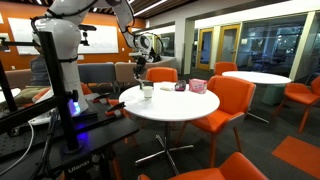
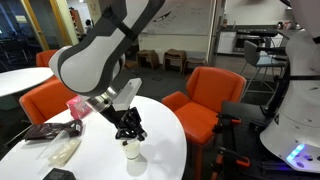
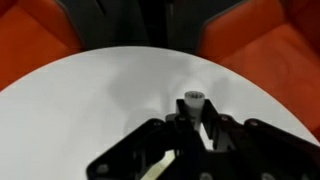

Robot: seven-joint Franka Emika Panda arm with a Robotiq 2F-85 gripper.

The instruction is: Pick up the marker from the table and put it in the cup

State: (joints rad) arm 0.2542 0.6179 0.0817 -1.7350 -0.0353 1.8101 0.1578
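Observation:
My gripper needs to move slightly outward and down over the cup's open top to let go of the marker, since the cup is just below my fingertips.
The small whitish cup (image 2: pixel 132 153) with a darker top stands on the round white table (image 2: pixel 160 150), also seen in an exterior view (image 1: pixel 147 91). My gripper (image 2: pixel 130 130) hangs at a slant above it, fingertips almost at its rim, as an exterior view (image 1: pixel 141 70) also shows. In the wrist view the marker's end (image 3: pixel 191 99) shows just past the fingertips of the gripper (image 3: pixel 192 122), which are close together. A thin pale sliver between them is the marker (image 3: pixel 207 133); most of it is hidden.
A pink box (image 2: pixel 78 105) (image 1: pixel 197 86), a low dark bowl-like item (image 1: pixel 180 87), a pale bag (image 2: pixel 60 150) and dark flat things (image 2: pixel 40 130) lie on the table. Orange chairs (image 2: pixel 205 95) (image 1: pixel 228 100) ring it. The table edge (image 3: pixel 250 85) is near.

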